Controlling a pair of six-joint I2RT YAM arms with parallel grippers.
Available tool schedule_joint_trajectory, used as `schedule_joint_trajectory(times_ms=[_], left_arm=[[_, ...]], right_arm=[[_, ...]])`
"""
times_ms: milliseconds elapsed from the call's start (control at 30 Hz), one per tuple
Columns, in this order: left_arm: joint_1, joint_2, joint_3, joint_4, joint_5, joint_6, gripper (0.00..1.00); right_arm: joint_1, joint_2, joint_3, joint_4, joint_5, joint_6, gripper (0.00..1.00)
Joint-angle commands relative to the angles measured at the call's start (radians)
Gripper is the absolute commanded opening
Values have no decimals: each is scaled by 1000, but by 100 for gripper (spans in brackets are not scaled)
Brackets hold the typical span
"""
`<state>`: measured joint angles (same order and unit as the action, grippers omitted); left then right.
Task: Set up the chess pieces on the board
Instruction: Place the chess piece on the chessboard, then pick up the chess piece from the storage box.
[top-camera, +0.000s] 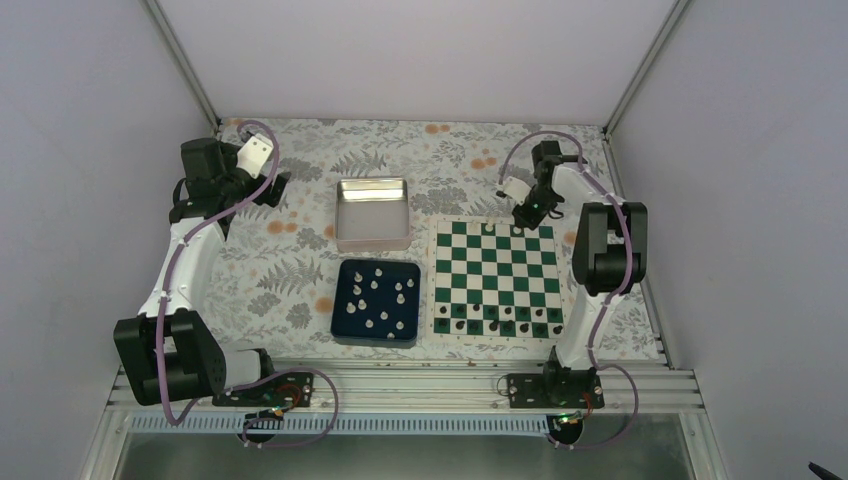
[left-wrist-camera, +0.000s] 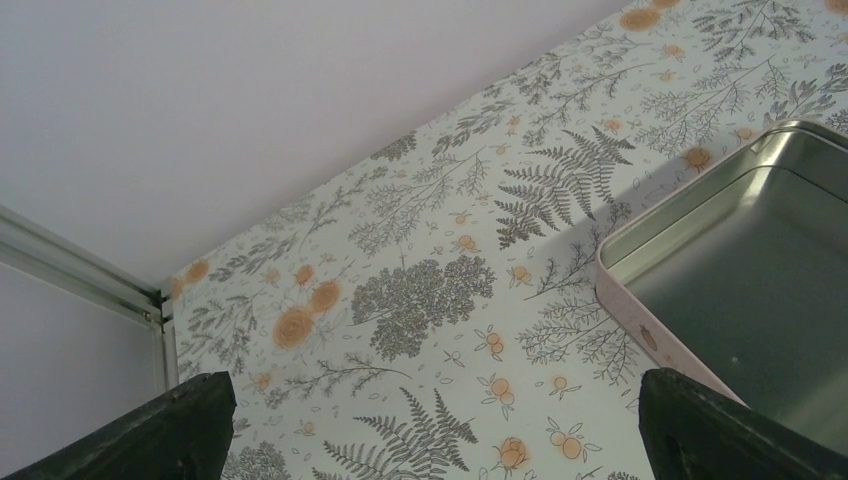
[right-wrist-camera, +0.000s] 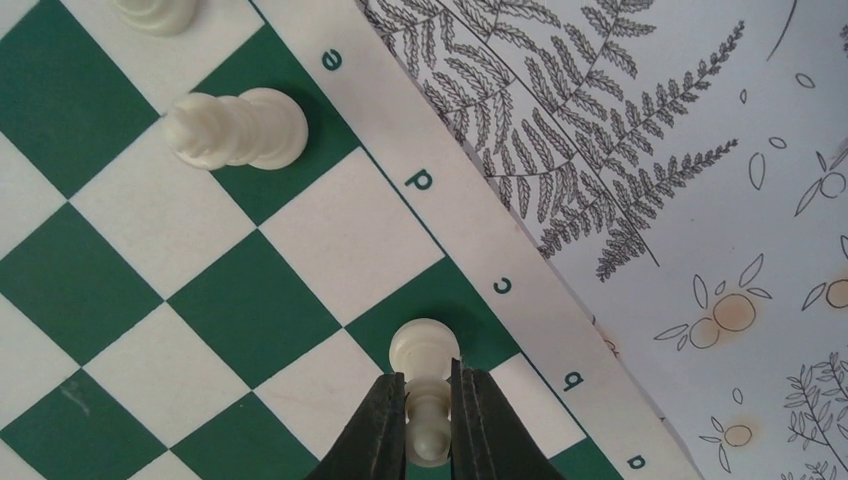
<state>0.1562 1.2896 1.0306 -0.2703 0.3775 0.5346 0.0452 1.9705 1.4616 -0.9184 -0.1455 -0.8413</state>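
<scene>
The right gripper moves from letter c toward letter e next, over the white square by letter d (top-camera: 503, 229) (right-wrist-camera: 352, 239), then opens, since that square is empty.
The green and white board (top-camera: 495, 278) lies right of centre; black figures stand along its near rows. My right gripper (right-wrist-camera: 428, 425) is shut on a white chess piece (right-wrist-camera: 424, 352) whose base hangs just above the green square by the letter c on the board's far edge (right-wrist-camera: 500, 285). Another white piece (right-wrist-camera: 237, 130) stands on the green square by letter e, and a third (right-wrist-camera: 155, 14) shows at the top edge. Several white pieces (top-camera: 380, 298) lie in the dark blue tray (top-camera: 376, 302). My left gripper (left-wrist-camera: 430, 440) is open and empty over the tablecloth, left of the tin.
A shiny metal square tin (top-camera: 373, 213) stands behind the blue tray; its corner shows in the left wrist view (left-wrist-camera: 745, 290). White enclosure walls and metal corner posts surround the flowered tablecloth (top-camera: 280, 260).
</scene>
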Motion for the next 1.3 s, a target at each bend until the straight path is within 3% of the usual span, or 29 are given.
schedule_joint_trajectory(times_ms=[0, 333, 967, 1033, 1133, 1267], left_arm=[[6, 2, 3, 17, 10, -2, 100], [6, -10, -10, 18, -4, 6, 100], [9, -15, -7, 10, -2, 10, 100], [10, -15, -10, 9, -2, 11, 100], [9, -16, -11, 10, -3, 12, 100], [9, -18, -7, 8, -3, 12, 100]], right_arm=[[37, 4, 25, -13, -29, -4, 4], [101, 40, 66, -15, -22, 13, 4], [104, 59, 67, -28, 19, 13, 5], [105, 60, 65, -27, 16, 12, 10], [104, 47, 66, -18, 11, 12, 32], [107, -2, 88, -16, -15, 14, 41]])
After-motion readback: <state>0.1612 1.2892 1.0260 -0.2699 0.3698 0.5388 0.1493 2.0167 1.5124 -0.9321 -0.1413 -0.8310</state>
